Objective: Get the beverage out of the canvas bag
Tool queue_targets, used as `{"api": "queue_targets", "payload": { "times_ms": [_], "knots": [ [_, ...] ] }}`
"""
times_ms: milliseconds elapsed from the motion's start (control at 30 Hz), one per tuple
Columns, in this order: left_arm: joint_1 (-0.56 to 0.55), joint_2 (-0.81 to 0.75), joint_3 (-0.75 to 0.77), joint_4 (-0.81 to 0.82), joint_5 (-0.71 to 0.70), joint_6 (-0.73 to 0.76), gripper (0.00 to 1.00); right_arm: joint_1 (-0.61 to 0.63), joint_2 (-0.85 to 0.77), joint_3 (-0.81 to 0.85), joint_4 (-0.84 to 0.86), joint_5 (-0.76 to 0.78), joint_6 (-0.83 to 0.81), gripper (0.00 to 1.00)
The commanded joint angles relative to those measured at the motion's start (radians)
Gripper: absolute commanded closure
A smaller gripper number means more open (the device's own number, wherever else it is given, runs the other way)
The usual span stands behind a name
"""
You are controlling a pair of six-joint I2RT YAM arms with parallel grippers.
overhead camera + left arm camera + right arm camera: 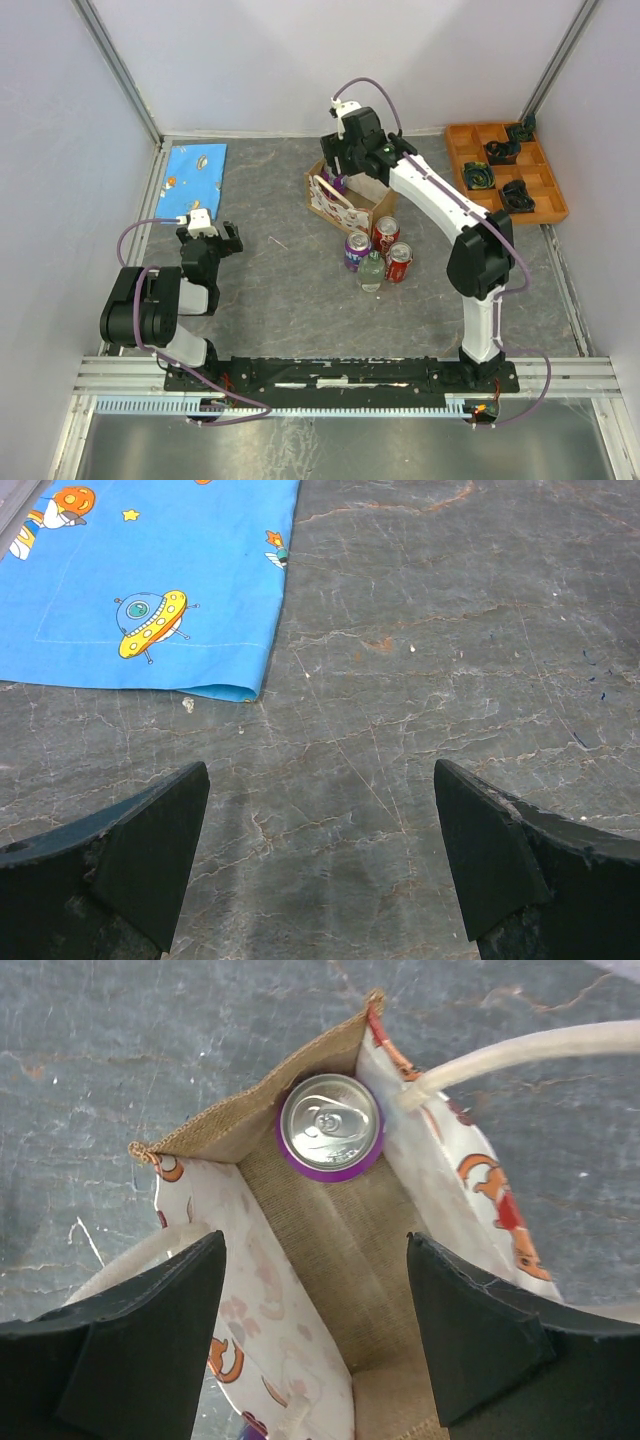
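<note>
My right gripper will next move down and toward the bag's corner with the beverage can [330,1126], with its open fingers on either side of the can's top, since the can is ahead of my fingers.
The canvas bag [345,205] stands open in the middle of the table, tan with a whitish printed side and cream handles. In the right wrist view the bag [330,1250] is seen from above, with a purple-rimmed beverage can [330,1126] upright in its far corner. My right gripper [315,1290] is open and empty, hovering above the bag's mouth, one finger over each side wall [345,160]. My left gripper [320,840] is open and empty over bare table at the left [210,240], far from the bag.
Several cans and a clear bottle [375,255] stand in a cluster just in front of the bag. A blue printed cloth [195,175] lies at the far left. An orange compartment tray [505,170] with dark parts sits at the far right.
</note>
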Motion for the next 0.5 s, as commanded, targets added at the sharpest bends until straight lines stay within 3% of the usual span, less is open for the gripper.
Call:
{"api": "queue_targets", "payload": {
  "times_ms": [0, 200, 467],
  "knots": [
    [-0.006, -0.009, 0.022, 0.032, -0.019, 0.07, 0.01, -0.012, 0.038, 0.042, 0.004, -0.078, 0.022, 0.18],
    [-0.007, -0.01, 0.022, 0.032, -0.018, 0.069, 0.01, -0.013, 0.134, 0.084, 0.013, -0.099, 0.034, 0.06],
    [-0.006, -0.009, 0.022, 0.033, -0.018, 0.07, 0.01, -0.015, 0.233, 0.179, 0.026, -0.038, 0.016, 0.03]
  ]
}}
